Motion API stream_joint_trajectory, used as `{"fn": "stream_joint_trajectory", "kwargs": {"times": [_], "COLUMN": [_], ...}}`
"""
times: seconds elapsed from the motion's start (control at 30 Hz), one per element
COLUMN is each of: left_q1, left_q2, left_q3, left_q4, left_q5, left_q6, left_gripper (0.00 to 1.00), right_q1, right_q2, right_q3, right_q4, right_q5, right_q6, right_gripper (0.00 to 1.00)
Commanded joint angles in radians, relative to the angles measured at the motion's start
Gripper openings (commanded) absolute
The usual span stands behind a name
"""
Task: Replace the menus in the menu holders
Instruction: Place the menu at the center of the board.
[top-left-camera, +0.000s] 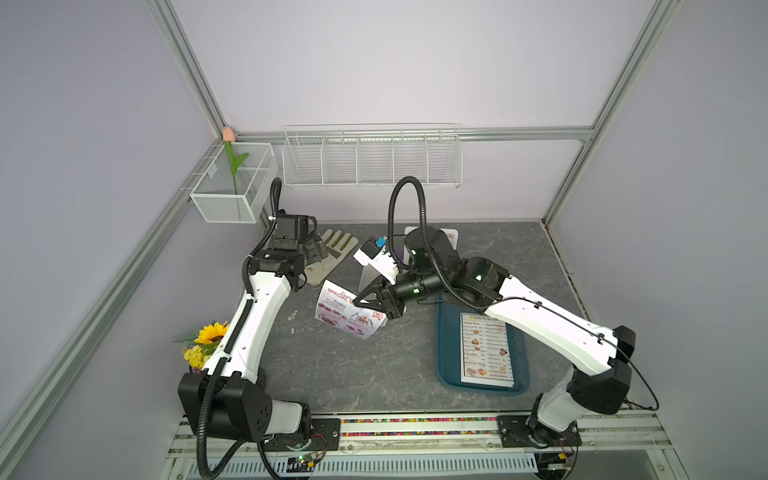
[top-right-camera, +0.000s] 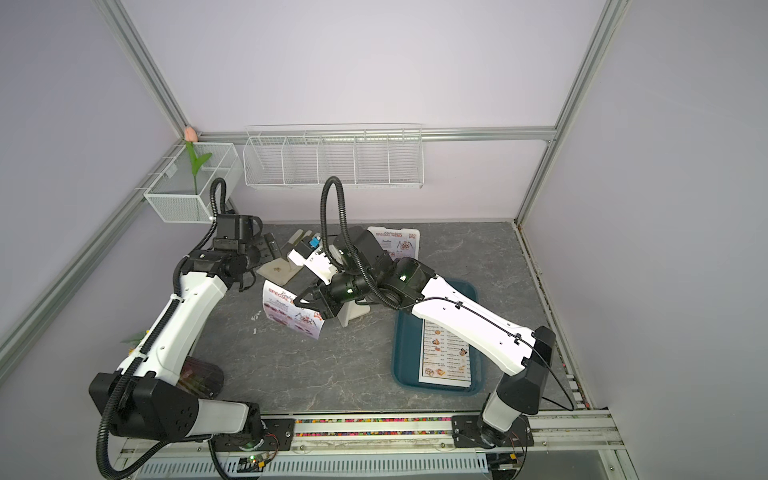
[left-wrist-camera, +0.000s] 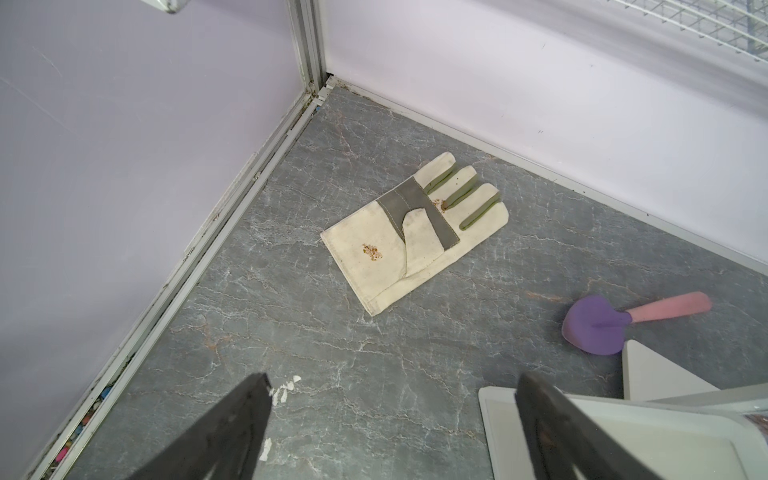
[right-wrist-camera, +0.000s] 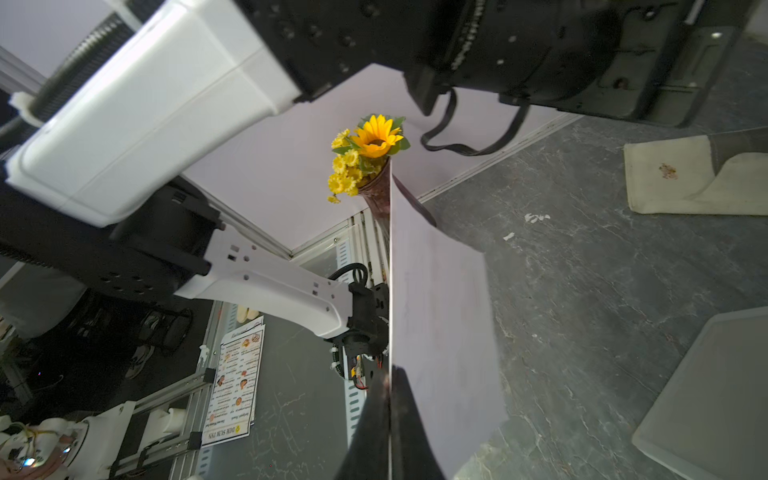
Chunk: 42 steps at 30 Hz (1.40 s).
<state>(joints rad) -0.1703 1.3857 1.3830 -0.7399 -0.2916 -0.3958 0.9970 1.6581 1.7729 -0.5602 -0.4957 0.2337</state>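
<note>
The right gripper next goes down and turns to release the SPECIAL MENU sheet flat on the bare tabletop (top-left-camera: 348, 357) beside the holder, as that spot lies below.
My right gripper (top-left-camera: 366, 302) is shut on the edge of a pinkish SPECIAL MENU sheet (top-left-camera: 340, 318), held tilted above the table's middle. In the right wrist view its fingers (right-wrist-camera: 376, 419) pinch the sheet's blank back (right-wrist-camera: 440, 316). A white menu holder (top-left-camera: 368, 277) stands just behind that gripper, and its face (right-wrist-camera: 715, 395) shows in the right wrist view. Another menu holder (top-right-camera: 397, 243) at the back carries a SPECIAL MENU. A DIM SUM INN menu (top-left-camera: 486, 349) lies in the teal tray (top-left-camera: 445, 357). My left gripper (left-wrist-camera: 392, 380) hangs open near the holder's corner (left-wrist-camera: 498, 419), holding nothing.
A pale work glove (left-wrist-camera: 415, 232) lies at the back left. A purple scoop with a pink handle (left-wrist-camera: 598, 324) rests beside it. A sunflower vase (top-left-camera: 210, 334) stands at the left edge. White wire baskets (top-left-camera: 372, 160) hang on the back wall.
</note>
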Motion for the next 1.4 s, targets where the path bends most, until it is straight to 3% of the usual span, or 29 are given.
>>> {"fn": "stream_joint_trajectory", "kwargs": {"times": [0.0,0.13,0.27,0.47,0.57,0.63,0.73,0.8,1.03,1.23,1.37], "left_q1": [0.005,0.005,0.011,0.041,0.043,0.043,0.042,0.043,0.039,0.000,-0.046], "left_q2": [-0.036,-0.038,-0.037,-0.044,-0.054,-0.056,-0.054,-0.054,-0.052,-0.073,-0.081], "left_q3": [-0.021,-0.013,0.003,-0.021,-0.039,-0.043,-0.042,-0.043,-0.087,-0.151,-0.178], "left_q4": [-0.026,-0.039,-0.056,-0.055,-0.038,-0.036,-0.039,-0.041,-0.022,-0.008,-0.003], "left_q5": [-0.017,-0.040,-0.068,-0.082,-0.083,-0.085,-0.083,-0.075,0.037,0.064,0.063], "left_q6": [-0.016,-0.008,-0.005,-0.019,-0.024,-0.024,-0.019,-0.016,-0.003,-0.015,-0.022], "left_gripper": [0.95,0.95,0.95,0.95,0.96,0.95,0.95,0.95,0.93,0.93,0.92], "right_q1": [-0.024,0.014,0.046,0.050,0.052,0.051,0.051,0.051,0.039,-0.053,-0.118], "right_q2": [0.125,0.324,0.448,0.534,0.545,0.538,0.533,0.511,0.267,0.092,-0.004], "right_q3": [-0.015,0.082,0.126,0.085,0.047,0.012,0.022,0.028,-0.033,-0.078,-0.205], "right_q4": [-0.044,-0.134,-0.101,0.062,0.156,0.241,0.275,0.266,0.197,0.002,-0.010], "right_q5": [0.022,0.134,0.272,0.388,0.450,0.500,0.545,0.553,0.542,0.580,0.634], "right_q6": [-0.143,-0.383,-0.515,-0.573,-0.581,-0.590,-0.590,-0.576,-0.421,-0.168,-0.069], "right_gripper": [0.06,0.07,0.07,0.07,0.12,0.21,0.47,0.56,0.69,0.74,0.78]}}
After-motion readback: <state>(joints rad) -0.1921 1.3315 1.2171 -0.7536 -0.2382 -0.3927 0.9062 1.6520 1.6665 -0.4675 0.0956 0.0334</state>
